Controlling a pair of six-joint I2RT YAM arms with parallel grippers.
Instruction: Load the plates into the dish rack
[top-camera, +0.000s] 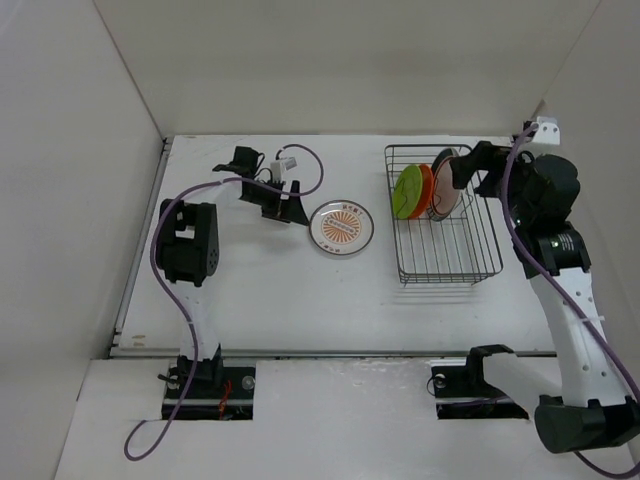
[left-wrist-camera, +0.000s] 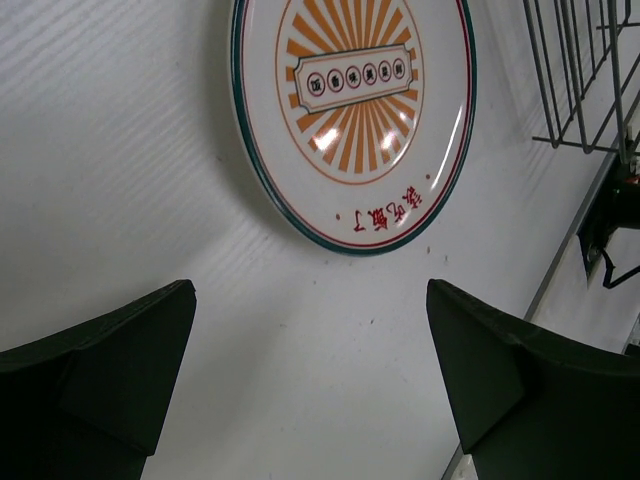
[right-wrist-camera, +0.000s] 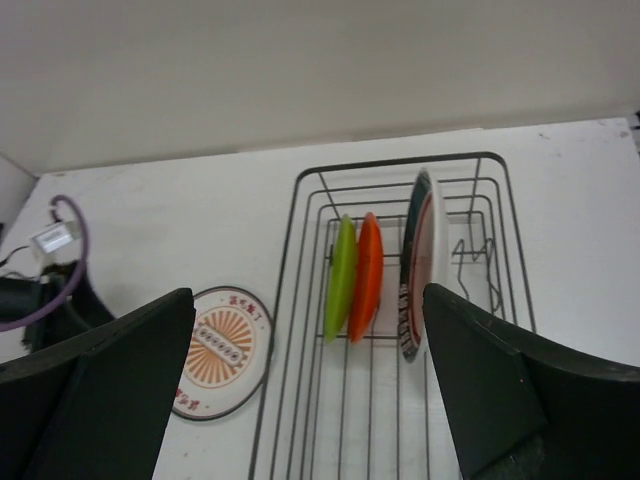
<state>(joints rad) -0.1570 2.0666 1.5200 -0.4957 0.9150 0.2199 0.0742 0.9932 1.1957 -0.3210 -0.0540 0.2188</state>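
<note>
My left gripper lowers its open fingers around the unracked sunburst plate's nearest rim (top-camera: 313, 217) (left-wrist-camera: 292, 222) next, since that rim lies below it, to its right in the top view.
The black wire dish rack (top-camera: 475, 262) stands at the right of the table. In it stand on edge the lime green plate (top-camera: 406, 190), the orange plate (top-camera: 424, 190) and the white plate with green and red rim rings (top-camera: 444, 186). All three also show in the right wrist view: green (right-wrist-camera: 340, 277), orange (right-wrist-camera: 367, 275), ringed (right-wrist-camera: 421, 262). The sunburst plate (top-camera: 341, 227) lies flat on the table left of the rack. My left gripper (top-camera: 291, 211) is open and empty just left of the sunburst plate (left-wrist-camera: 352, 110). My right gripper (top-camera: 460, 172) is open and empty above the rack's far end.
White walls close in the table on the left, back and right. A small white device with a purple cable (top-camera: 283, 172) sits on the left arm. The rack's wires (left-wrist-camera: 580, 70) show at the left wrist view's upper right.
</note>
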